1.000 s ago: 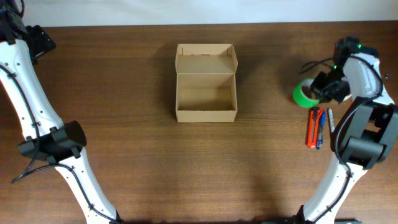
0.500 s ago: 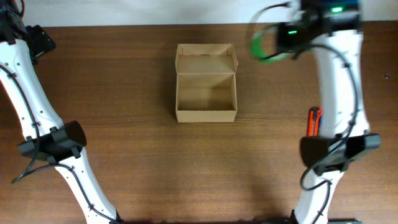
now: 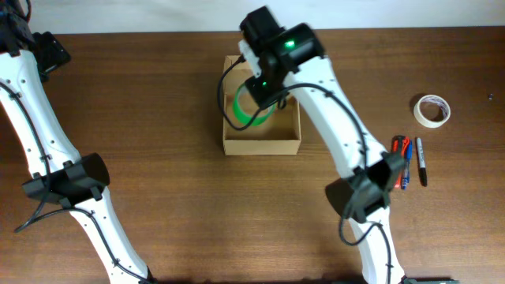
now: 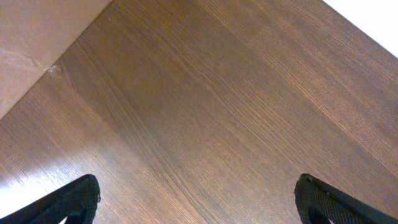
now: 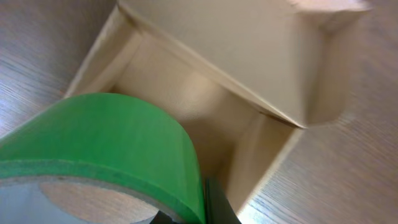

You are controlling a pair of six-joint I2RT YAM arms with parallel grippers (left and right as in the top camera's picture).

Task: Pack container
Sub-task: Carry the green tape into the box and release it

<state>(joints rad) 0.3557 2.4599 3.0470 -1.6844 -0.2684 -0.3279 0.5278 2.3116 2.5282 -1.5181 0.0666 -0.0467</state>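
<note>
The green tape roll is hanging over the box's open top (image 3: 254, 118) (image 5: 178, 107), so the right gripper should next go down inside, moving to the left in the overhead view.
The container (image 3: 261, 144) is a tan cardboard box with its flap lid open, at the table's middle back; it also shows in the right wrist view (image 5: 249, 56). My right gripper (image 3: 263, 93) is shut on a green tape roll (image 3: 246, 110) and holds it over the box's open top, at the left side. In the right wrist view the green tape roll (image 5: 106, 140) fills the lower left, with one dark finger beside it. My left gripper (image 4: 198, 202) is open and empty over bare wood; in the overhead view it is at the top left corner.
A white tape roll (image 3: 432, 110) lies at the right. A red box cutter, a blue pen (image 3: 401, 162) and a black marker (image 3: 421, 162) lie below it. The left arm (image 3: 43, 118) runs along the left edge. A cardboard corner (image 4: 34, 43) shows in the left wrist view.
My right gripper has carried the green tape roll from the right side of the table leftward to above the box. The white tape roll is uncovered. The left arm has not moved.
</note>
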